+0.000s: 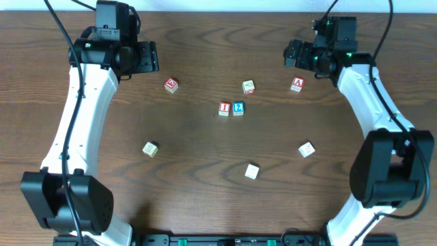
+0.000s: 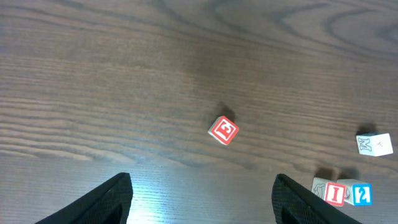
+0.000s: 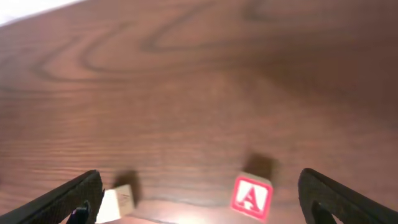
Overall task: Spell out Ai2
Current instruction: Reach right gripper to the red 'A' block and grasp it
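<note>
The robot's right gripper will come down to the "A" block point(image 1: 298, 83) point(image 3: 252, 196) next, and its fingertips will turn to line up with the block's sides, because the block lies skewed.
The red "A" block point(image 1: 297, 85) lies at the back right; it shows in the right wrist view point(image 3: 251, 196) between the open fingers. The red "I" block point(image 1: 224, 108) and blue "2" block point(image 1: 238, 108) sit side by side, with a small gap between them, at the table's middle; they show in the left wrist view as the "I point(image 2: 335, 193)" and the "2 point(image 2: 361, 194)". My right gripper point(image 1: 298, 55) is open and empty, above and behind the "A". My left gripper point(image 1: 146, 57) is open and empty at the back left.
Other blocks lie loose: a red one point(image 1: 171, 85) near the left gripper, also in the left wrist view point(image 2: 223, 130), a pale one point(image 1: 248, 87), one at the left point(image 1: 150, 149), and two at the front right point(image 1: 252, 171) point(image 1: 306, 149).
</note>
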Motion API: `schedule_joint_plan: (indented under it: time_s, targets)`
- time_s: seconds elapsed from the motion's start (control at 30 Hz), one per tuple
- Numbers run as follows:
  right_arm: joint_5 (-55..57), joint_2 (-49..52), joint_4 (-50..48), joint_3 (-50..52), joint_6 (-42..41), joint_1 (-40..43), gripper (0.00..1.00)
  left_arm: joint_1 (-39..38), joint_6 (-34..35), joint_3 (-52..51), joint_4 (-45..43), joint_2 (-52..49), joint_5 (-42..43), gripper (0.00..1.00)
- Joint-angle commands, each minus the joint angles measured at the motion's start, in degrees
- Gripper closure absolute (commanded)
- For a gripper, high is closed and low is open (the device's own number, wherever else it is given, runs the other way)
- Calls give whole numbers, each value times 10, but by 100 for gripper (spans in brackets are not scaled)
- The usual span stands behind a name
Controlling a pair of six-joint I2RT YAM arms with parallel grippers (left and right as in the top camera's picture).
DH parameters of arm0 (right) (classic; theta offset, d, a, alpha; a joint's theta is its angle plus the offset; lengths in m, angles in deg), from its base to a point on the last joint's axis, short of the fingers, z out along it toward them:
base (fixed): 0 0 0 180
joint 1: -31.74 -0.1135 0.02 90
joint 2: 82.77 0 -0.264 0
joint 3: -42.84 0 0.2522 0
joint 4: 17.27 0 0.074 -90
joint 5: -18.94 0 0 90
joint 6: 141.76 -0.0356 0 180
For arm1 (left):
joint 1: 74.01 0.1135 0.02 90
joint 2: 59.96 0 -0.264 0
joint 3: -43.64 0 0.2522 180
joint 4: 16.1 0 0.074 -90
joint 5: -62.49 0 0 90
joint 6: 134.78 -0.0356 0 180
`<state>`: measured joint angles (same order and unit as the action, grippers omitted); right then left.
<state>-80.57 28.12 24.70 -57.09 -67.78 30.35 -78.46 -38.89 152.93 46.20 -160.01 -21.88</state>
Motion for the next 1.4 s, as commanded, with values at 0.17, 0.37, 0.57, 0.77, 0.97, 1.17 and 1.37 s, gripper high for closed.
schedule_joint_plan:
  time_s: [0.17, 0.37, 0.57, 0.77, 0.97, 1.17, 1.37]
  targets:
    - [74, 46, 43, -13, -85, -20, 3, 0, -8, 2, 8, -9, 0, 26]
    - [114, 65, 63, -13, -118, -34, 5, 0, -8, 2, 14, -9, 0, 27]
    - [140, 82, 78, -13, -140, -36, 8, 0, -17, 2, 23, -9, 0, 27]
    - [142, 110, 78, -13, -140, -36, 15, 0, -17, 2, 24, -9, 0, 26]
    - [143, 120, 73, -13, -139, -36, 32, 0, -17, 2, 24, -9, 0, 26]
    - [154, 120, 67, -13, -139, -36, 41, 0, -17, 2, 24, -9, 0, 26]
    - [156, 120, 56, -13, -126, -36, 47, 0, -16, 2, 24, -9, 0, 26]
